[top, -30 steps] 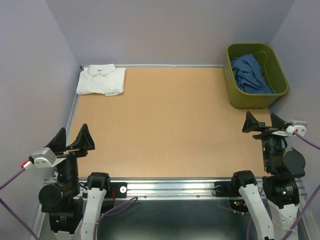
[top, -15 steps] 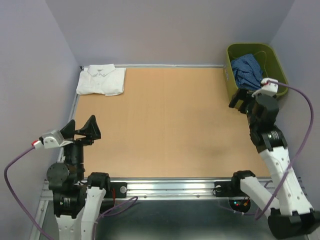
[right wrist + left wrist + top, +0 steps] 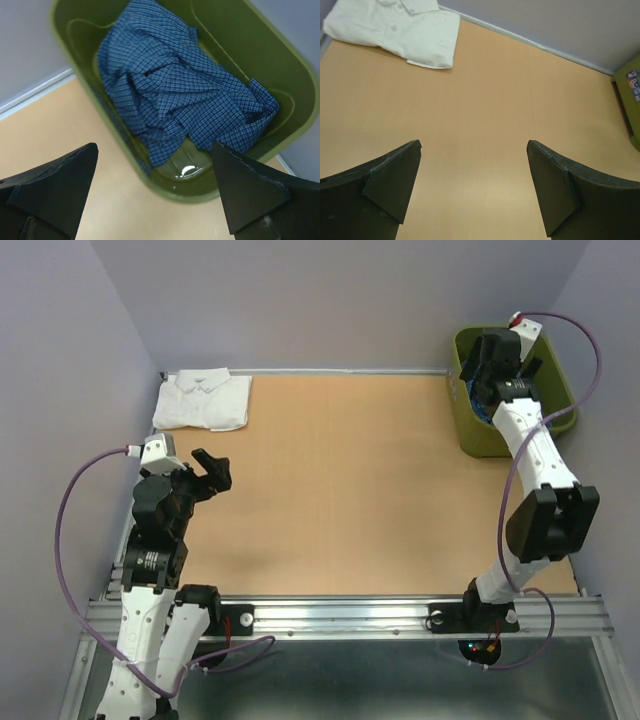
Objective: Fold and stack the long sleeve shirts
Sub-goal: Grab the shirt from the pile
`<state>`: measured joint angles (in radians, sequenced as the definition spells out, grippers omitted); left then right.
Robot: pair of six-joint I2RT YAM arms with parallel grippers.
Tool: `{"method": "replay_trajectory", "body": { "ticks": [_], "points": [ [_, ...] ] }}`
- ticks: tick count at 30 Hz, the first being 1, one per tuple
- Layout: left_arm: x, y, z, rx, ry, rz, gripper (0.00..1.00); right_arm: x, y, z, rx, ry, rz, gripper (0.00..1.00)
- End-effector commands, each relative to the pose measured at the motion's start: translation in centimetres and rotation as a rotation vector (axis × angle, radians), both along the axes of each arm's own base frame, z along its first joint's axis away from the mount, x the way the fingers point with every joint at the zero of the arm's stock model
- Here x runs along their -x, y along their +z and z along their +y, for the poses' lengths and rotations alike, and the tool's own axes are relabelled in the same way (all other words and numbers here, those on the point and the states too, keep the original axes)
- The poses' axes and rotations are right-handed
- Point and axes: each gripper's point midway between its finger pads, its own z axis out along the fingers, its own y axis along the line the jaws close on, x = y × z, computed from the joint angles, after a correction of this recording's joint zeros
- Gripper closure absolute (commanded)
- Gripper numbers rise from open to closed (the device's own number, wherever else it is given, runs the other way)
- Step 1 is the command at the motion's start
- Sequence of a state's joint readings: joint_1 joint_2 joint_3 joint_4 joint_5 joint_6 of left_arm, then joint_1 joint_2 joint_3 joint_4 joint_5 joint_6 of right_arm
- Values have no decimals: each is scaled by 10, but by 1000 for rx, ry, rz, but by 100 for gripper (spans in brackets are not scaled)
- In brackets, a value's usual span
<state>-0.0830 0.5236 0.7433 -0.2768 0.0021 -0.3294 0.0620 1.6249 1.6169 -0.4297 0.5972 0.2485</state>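
Observation:
Next, my right gripper moves down into the olive-green basket (image 3: pixel 560 420) onto the dark blue checked shirt's bunched middle, since the shirt lies crumpled below the basket's rim.
The white shirt (image 3: pixel 203 400) lies folded at the table's far left corner; it also shows in the left wrist view (image 3: pixel 395 30). The dark blue checked shirt (image 3: pixel 175 95) lies crumpled inside the olive-green basket (image 3: pixel 560 420) at the far right; only a sliver of it shows in the top view (image 3: pixel 472 398). My right gripper (image 3: pixel 484 362) hangs open and empty above the basket; in the right wrist view (image 3: pixel 155 172) it is over the near rim. My left gripper (image 3: pixel 212 473) is open and empty above the table's left side, short of the white shirt, and shows the same in the left wrist view (image 3: pixel 474 172).
The tan table (image 3: pixel 340 490) has a raised rail along its far edge and purple walls close on three sides. The basket's rim (image 3: pixel 165 187) stands above the table surface. Purple cables loop from both wrists.
My right arm has swung from the near right edge up to above the basket. My left arm has lowered and moved forward toward the table's left middle. Both grippers stayed open.

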Motion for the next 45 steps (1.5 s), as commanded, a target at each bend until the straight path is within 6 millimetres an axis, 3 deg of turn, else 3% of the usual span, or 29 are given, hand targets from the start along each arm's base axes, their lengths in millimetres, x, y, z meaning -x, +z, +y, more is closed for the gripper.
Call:
{"method": "replay_trajectory", "body": {
  "ticks": [1,3,4,5,6,7,8,11,12,14,15,17,19,21,22,23,24,27,30,32,33,36,37,39,40,45],
  "points": [
    [-4,10,-19,42,-101,-83,1,-20,0,-61,-57,-167,-25,0],
    [-9,6,-20,36,-107,-89,1,-38,-5,-70,-143,-152,-56,0],
    [-11,-3,-20,22,-110,-79,1,-42,-11,-84,-164,-170,-56,0],
    [-13,-5,-20,15,-108,-81,1,-55,-35,-86,-184,-159,-17,0],
    [-13,-7,-19,7,-108,-81,1,-63,-31,-89,-194,-157,-35,0],
    [-14,-14,-19,0,-109,-70,1,-69,-42,-95,-202,-161,-22,0],
    [-14,-17,-18,-10,-109,-71,1,-81,-65,-94,-223,-142,15,0],
    [-15,-31,-17,-14,-99,-49,1,-101,-91,-96,-257,-111,43,0],
    [-15,-33,-17,-13,-102,-48,1,-110,-113,-97,-269,-108,74,0],
    [-16,-32,-18,-19,-107,-48,1,-120,-135,-92,-301,-74,102,0],
    [-16,-32,-17,-21,-104,-47,1,-125,-156,-90,-318,-62,133,0],
    [-18,-37,-17,-24,-102,-35,1,-135,-166,-87,-337,-24,138,0],
    [-18,-38,-19,-21,-106,-30,1,-139,-188,-88,-330,-8,178,2],
    [-20,-40,-19,-21,-106,-22,1,-142,-190,-91,-315,-5,180,17],
    [-20,-40,-18,-26,-104,-24,1,-142,-191,-93,-312,-11,180,45],
    [-21,-41,-18,-29,-101,-18,1,-142,-185,-96,-300,-25,171,60],
    [-21,-42,-17,-27,-99,-18,1,-141,-177,-97,-294,-29,158,81],
    [-21,-40,-18,-26,-104,-23,1,-141,-127,-103,-232,-22,80,100],
    [-22,-41,-19,-26,-107,-24,1,-134,-61,-109,-166,-28,-23,99],
    [-21,-39,-19,-24,-108,-30,1,-128,-30,-108,-157,-23,-78,99],
    [-20,-39,-19,-25,-107,-33,1,-119,5,-105,-147,-15,-138,99],
    [-19,-36,-18,-25,-97,-44,1,-104,57,-98,-120,-6,-238,99],
    [-18,-35,-18,-24,-94,-48,1,-92,91,-94,-103,8,-298,99],
    [-17,-35,-15,-25,-74,-54,1,-82,122,-85,-103,54,-360,100],
    [-16,-32,-15,-28,-72,-64,1,-68,153,-73,-100,109,-416,100],
    [-10,-24,-15,-27,-67,-97,1,-22,248,-9,-49,351,-600,99]
  ]
}}
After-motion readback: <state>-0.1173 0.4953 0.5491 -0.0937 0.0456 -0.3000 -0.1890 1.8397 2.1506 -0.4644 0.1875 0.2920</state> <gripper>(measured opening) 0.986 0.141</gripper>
